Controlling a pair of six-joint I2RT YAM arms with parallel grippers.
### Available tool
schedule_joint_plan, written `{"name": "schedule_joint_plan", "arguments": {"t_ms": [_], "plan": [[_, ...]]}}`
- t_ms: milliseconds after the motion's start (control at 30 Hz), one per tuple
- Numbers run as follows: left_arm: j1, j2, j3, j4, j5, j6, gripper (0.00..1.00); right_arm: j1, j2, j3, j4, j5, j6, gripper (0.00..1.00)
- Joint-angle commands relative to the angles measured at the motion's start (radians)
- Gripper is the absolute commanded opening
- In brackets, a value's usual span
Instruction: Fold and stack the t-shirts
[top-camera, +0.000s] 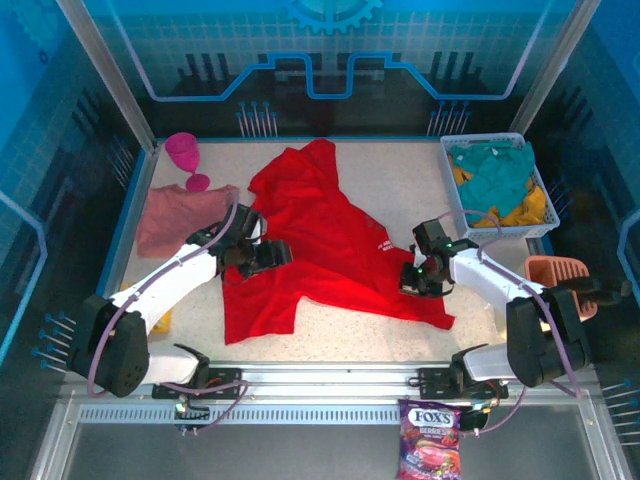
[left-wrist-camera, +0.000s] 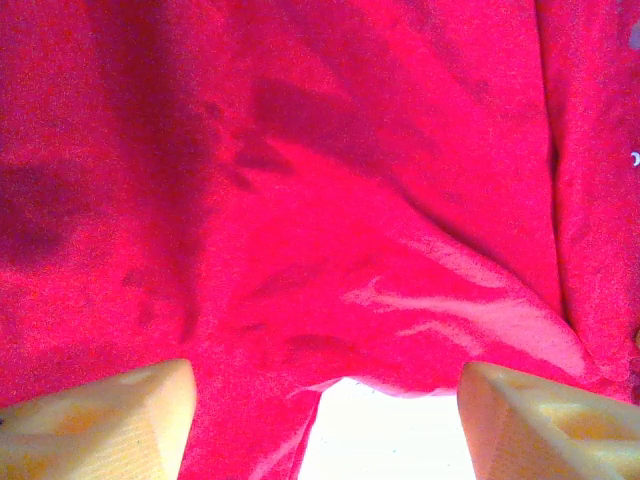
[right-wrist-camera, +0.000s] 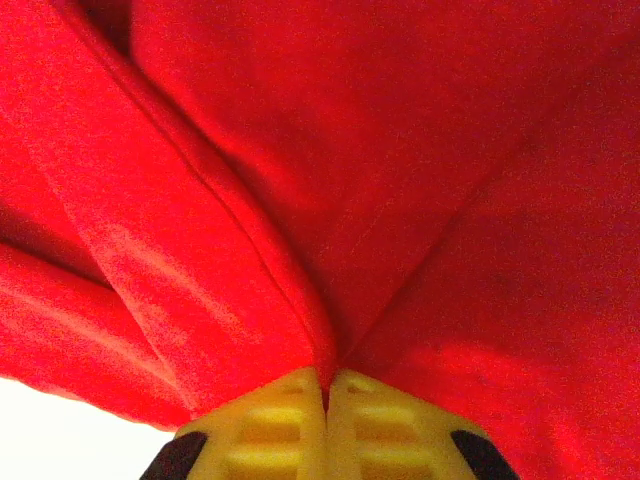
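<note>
My right gripper carries the pinched fold outward to the bare tabletop (top-camera: 424, 168) beside the white basket and releases it next, because this shirt end lies bunched.
A large bright red t-shirt (top-camera: 320, 240) lies crumpled across the middle of the table, white lettering near its right side. A dusty salmon-pink t-shirt (top-camera: 175, 218) lies folded flat at the left. My left gripper (top-camera: 268, 257) rests at the red shirt's left part. In the left wrist view the left gripper (left-wrist-camera: 325, 425) is open over the red t-shirt (left-wrist-camera: 330, 200), whose hem edge crosses between the fingers (left-wrist-camera: 110, 420). My right gripper (top-camera: 412, 278) is at the shirt's right edge. In the right wrist view the right gripper (right-wrist-camera: 326, 392) is shut on a pinched fold of the red t-shirt (right-wrist-camera: 300, 200).
A white basket (top-camera: 545, 190) of teal and yellow cloth stands at the back right. A pink goblet (top-camera: 186, 158) stands at the back left. An orange-brown cup (top-camera: 558, 272) sits at the right edge. A candy bag (top-camera: 430, 438) lies on the front rail.
</note>
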Motion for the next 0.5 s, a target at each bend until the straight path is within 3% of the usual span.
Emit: {"name": "schedule_joint_plan", "arguments": {"t_ms": [0,200,467], "plan": [[0.005,-0.034,-0.024,-0.019,-0.006,0.011,0.7,0.005,0.006,0.092,-0.074,0.106,-0.021,0.0],[0.009,-0.055,-0.047,-0.038,-0.012,0.01,0.7,0.005,0.083,0.376,-0.117,0.386,-0.093,0.0],[0.026,-0.101,-0.071,-0.077,-0.047,-0.003,0.7,-0.046,0.403,0.765,-0.068,0.581,-0.231,0.0]]}}
